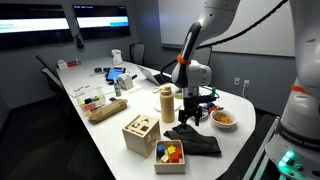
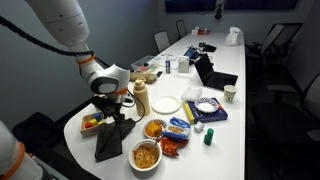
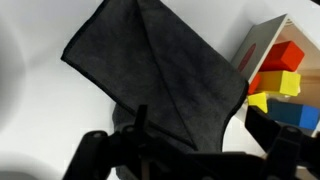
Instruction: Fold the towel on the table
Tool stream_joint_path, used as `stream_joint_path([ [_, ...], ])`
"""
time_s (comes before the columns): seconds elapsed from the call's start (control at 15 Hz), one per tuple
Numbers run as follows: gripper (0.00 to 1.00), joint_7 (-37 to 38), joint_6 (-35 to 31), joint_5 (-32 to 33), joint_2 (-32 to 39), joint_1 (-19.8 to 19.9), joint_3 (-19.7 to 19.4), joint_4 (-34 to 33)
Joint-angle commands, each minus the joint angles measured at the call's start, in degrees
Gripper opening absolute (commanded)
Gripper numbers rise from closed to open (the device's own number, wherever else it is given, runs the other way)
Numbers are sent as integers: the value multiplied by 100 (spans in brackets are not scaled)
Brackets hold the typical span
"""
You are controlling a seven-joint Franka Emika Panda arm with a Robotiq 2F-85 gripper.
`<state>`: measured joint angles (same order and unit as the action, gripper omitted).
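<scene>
The towel's diagonal crease (image 1: pixel 189 131) (image 3: pixel 178 118) lies below, between my gripper's wide-open fingers. Next, my gripper moves down onto it, one finger each side, to pinch the towel.
A dark grey towel (image 1: pixel 197 141) lies on the white table (image 1: pixel 245 105) near its end, and it also shows in an exterior view (image 2: pixel 111 140). In the wrist view the towel (image 3: pixel 150 70) lies partly doubled over, with a diagonal crease across it. My gripper (image 1: pixel 196 112) hangs just above the towel's far part in both exterior views (image 2: pixel 113 108). In the wrist view its two fingers (image 3: pixel 200 135) stand wide apart over the towel's near edge. They hold nothing.
A wooden tray of coloured blocks (image 3: pixel 280 70) (image 1: pixel 170 154) sits right beside the towel. A wooden shape-sorter box (image 1: pixel 140 131) and a tan canister (image 1: pixel 167 103) stand close by. Bowls of food (image 2: pixel 146 155), snack bags (image 2: pixel 178 130), a plate (image 2: pixel 166 104) and a laptop (image 2: pixel 215 75) fill the table.
</scene>
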<state>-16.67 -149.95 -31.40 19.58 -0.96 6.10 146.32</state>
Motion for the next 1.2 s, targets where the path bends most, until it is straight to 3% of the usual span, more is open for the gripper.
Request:
stream_joint_path([
  [0.0,100,-74,-110,-30,662,368,265,-299],
  [0.6,100,28,-118,263,1608,720,516,-819],
  [0.67,75,26,-114,285,1669,744,548,-859],
  [0.8,66,16,-108,330,1772,788,606,-936],
  [1.13,27,-5,-122,379,1898,891,706,-1005],
])
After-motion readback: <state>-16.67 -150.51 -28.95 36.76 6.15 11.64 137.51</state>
